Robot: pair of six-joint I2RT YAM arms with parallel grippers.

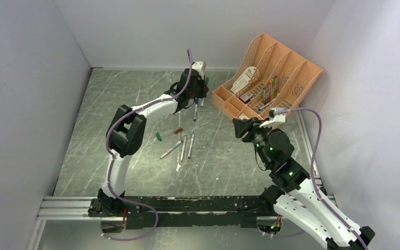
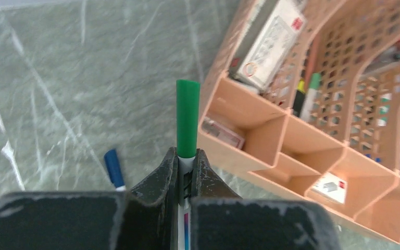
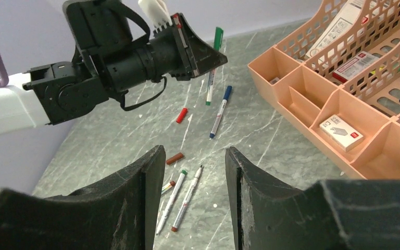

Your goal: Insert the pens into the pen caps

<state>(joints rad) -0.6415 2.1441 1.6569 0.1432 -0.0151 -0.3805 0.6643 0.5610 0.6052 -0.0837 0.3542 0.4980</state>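
Next, my left gripper lowers the already capped whitish pen slightly back onto the bare tabletop beside the blue-capped pen and releases. That tabletop lies below my left gripper.
My left gripper [image 1: 200, 92] [image 2: 187, 155] is shut on a whitish pen whose end wears a green cap [image 2: 187, 119] [image 3: 217, 39], held above the far middle of the table. A blue-capped pen [image 1: 196, 112] [image 2: 113, 169] [image 3: 220, 112] lies just below it. Three uncapped pens [image 1: 183, 147] [image 3: 179, 195] lie side by side mid-table. Loose caps lie near them: a green one [image 1: 158, 136], a brownish one [image 1: 178, 130] [image 3: 175, 158] and a red one [image 3: 181, 115]. My right gripper [image 1: 238, 127] [image 3: 194, 153] hangs open and holds nothing, above the table, right of the pens.
The orange organiser [image 1: 271, 78] [image 2: 250, 130] [image 3: 312, 99] stands at the back right with bunched pens and small boxes in its compartments. White walls close in the left, far and right sides of the table. The left arm [image 1: 130, 125] stretches across the left half.
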